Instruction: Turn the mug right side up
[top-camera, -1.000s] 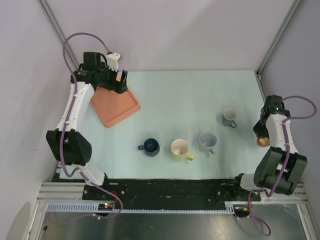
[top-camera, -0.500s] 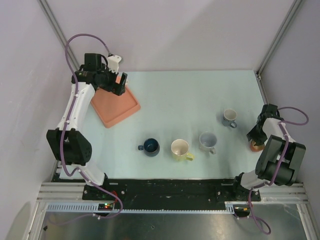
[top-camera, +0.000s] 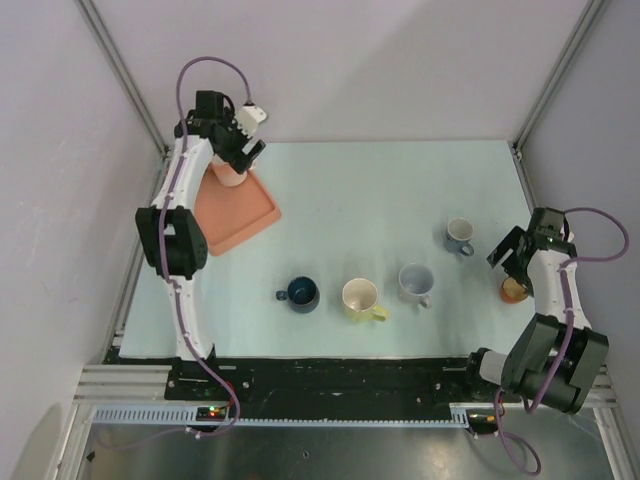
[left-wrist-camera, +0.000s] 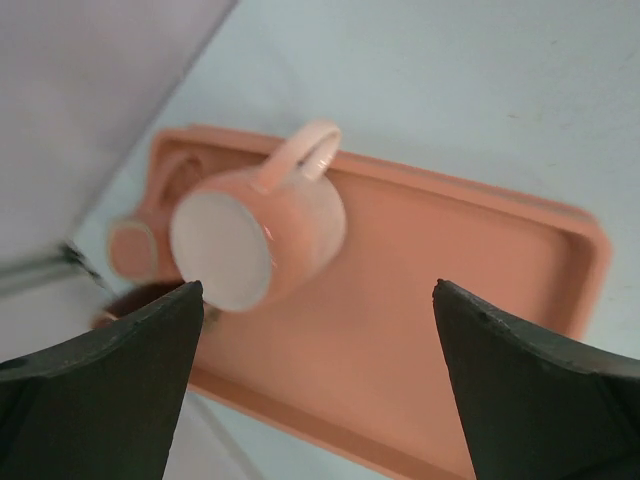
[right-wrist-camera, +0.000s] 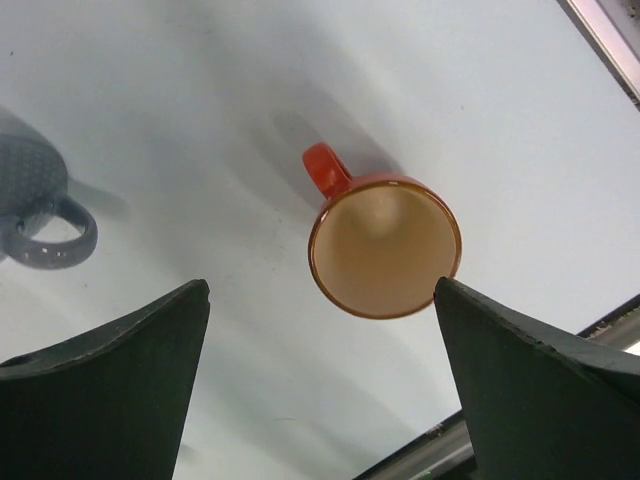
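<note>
The left gripper lowers with a turn onto the pink mug's handle next, bringing its fingers around it. The handle sticks out from the mug's body as a loop.
A pink mug stands upside down at the back corner of the orange tray, its flat pale base facing up and its handle toward the table's middle. My left gripper hovers open just above it, touching nothing. An orange mug stands right side up on the table at the right edge, mouth up and free. My right gripper is open above it, apart from the rim. From the top view the left gripper is at the back left and the right gripper beside the orange mug.
A row of upright mugs sits on the table: dark blue, yellow, pale grey and blue-grey. The tray lies near the left wall. A metal frame rail runs close to the orange mug.
The right gripper opened and let go of the orange mug, which now stands on the table. The left arm swung back over the pink mug on the tray.
</note>
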